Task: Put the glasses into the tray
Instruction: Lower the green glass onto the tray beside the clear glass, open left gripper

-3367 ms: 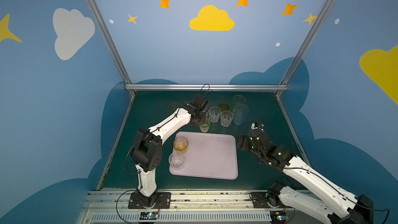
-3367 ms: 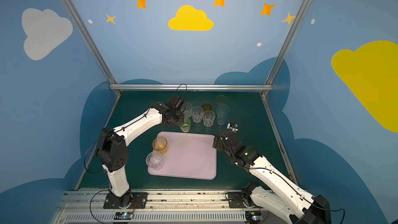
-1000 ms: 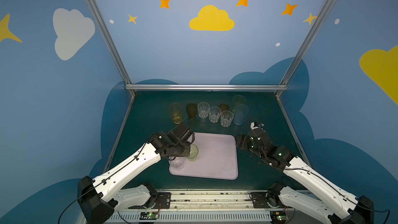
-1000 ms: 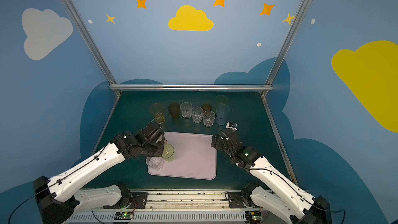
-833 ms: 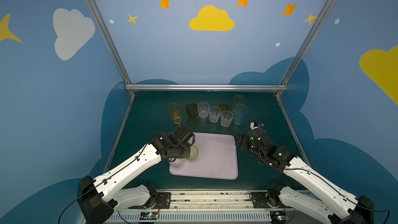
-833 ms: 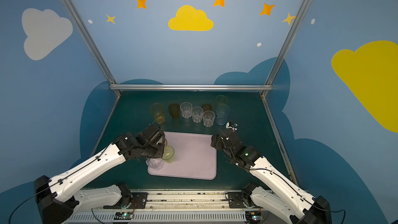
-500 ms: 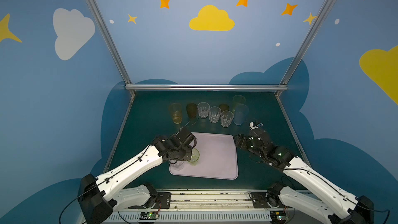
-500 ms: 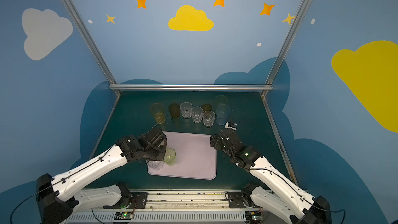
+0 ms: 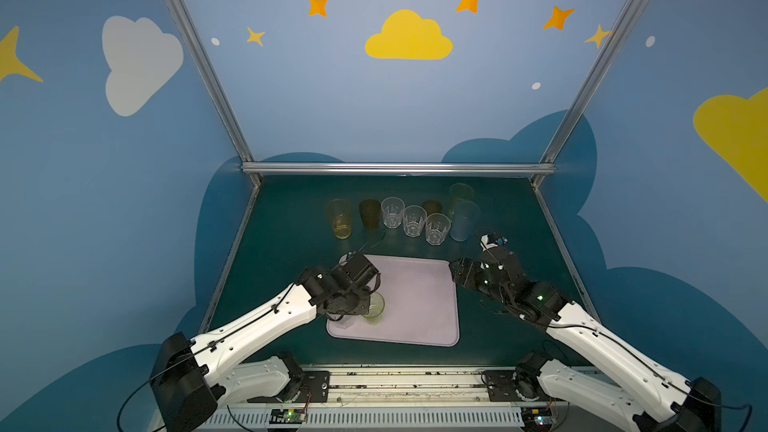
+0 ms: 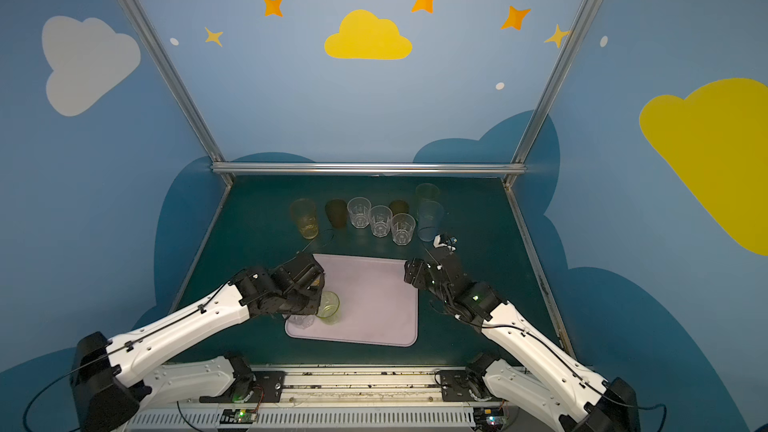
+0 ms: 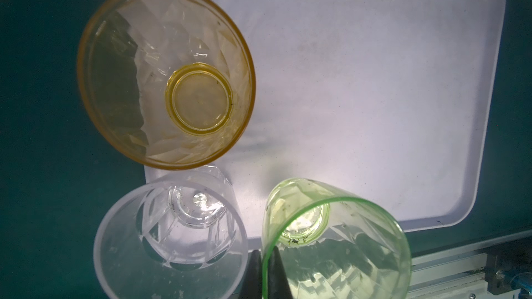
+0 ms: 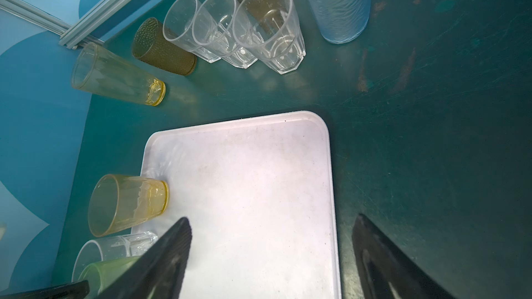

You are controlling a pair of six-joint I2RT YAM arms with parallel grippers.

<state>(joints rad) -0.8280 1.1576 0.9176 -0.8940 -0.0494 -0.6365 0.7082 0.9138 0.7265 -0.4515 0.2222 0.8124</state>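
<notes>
My left gripper lowers the green glass onto the tray (image 9: 419, 305) beside the clear faceted glass next and releases the green glass's rim, since bare tray lies below the gripper.
My left gripper (image 11: 266, 250) is shut on the rim of a short green glass (image 11: 336, 240), one finger inside and one outside. It holds the glass (image 9: 373, 306) tilted, low over the near left part of the pale lilac tray (image 9: 419, 305). An orange glass (image 11: 164, 73) and a clear faceted glass (image 11: 169, 243) stand on the tray's left edge beside it. In both top views my left arm hides most of them. My right gripper (image 12: 272, 220) is open and empty above the tray's far right corner (image 9: 459, 272).
Several glasses stand in a row on the green mat behind the tray: tall yellow (image 9: 340, 218), brown (image 9: 369, 213), three clear (image 9: 414, 220), a second brown (image 9: 431, 206), tall green (image 9: 460, 195) and blue (image 9: 464, 220). A metal rail (image 9: 395, 380) runs along the front edge.
My left arm has carried the green glass from the back row to the tray's near left and lowered it over the last second. My right gripper has crept slightly left.
</notes>
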